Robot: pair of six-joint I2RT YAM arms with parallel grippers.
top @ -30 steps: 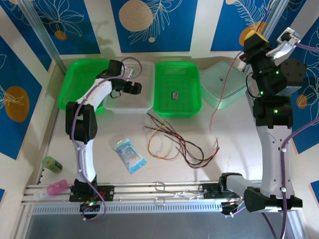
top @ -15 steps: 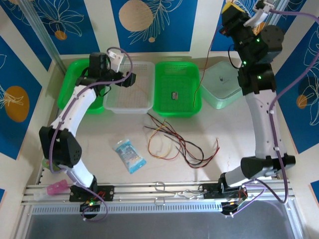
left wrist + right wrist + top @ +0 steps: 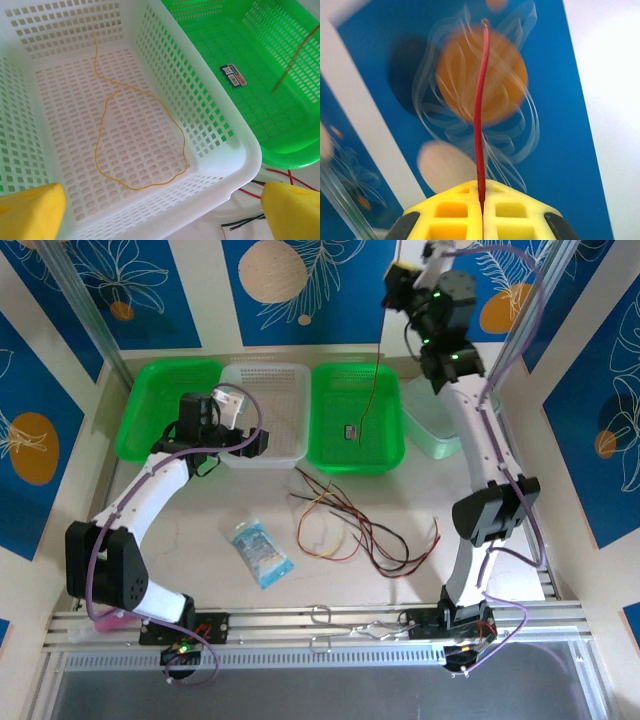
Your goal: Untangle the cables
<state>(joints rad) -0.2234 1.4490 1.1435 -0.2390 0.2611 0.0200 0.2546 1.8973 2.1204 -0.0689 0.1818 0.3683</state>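
Note:
The end of the red cable (image 3: pixel 371 390) hangs in the middle green basket below my right gripper. My right gripper should tip downward as it lowers into that basket, and release the cable there.
My right gripper (image 3: pixel 398 275) is raised high at the back, and the right wrist view has it (image 3: pixel 481 200) shut on a red cable (image 3: pixel 480 95). That cable (image 3: pixel 371 390) hangs down over the middle green basket (image 3: pixel 392 455), its lower end close to the floor. Several more cables (image 3: pixel 350 530), red, dark and orange, lie tangled on the table in front. One orange-yellow cable (image 3: pixel 102 135) lies looped in the white basket (image 3: pixel 235 135). My left gripper (image 3: pixel 160 215) is open over that basket's near rim, as the top view also shows (image 3: pixel 262 443).
Another green basket (image 3: pixel 140 405) stands at the back left, and a pale green lidded box (image 3: pixel 445 425) at the back right. A blue and white packet (image 3: pixel 259 552) lies left of the tangle. Metal hooks (image 3: pixel 340 625) rest on the front rail.
My right arm has swung left with the red cable, from over the pale box to over the middle green basket. The left arm has drawn back to the white basket's front edge.

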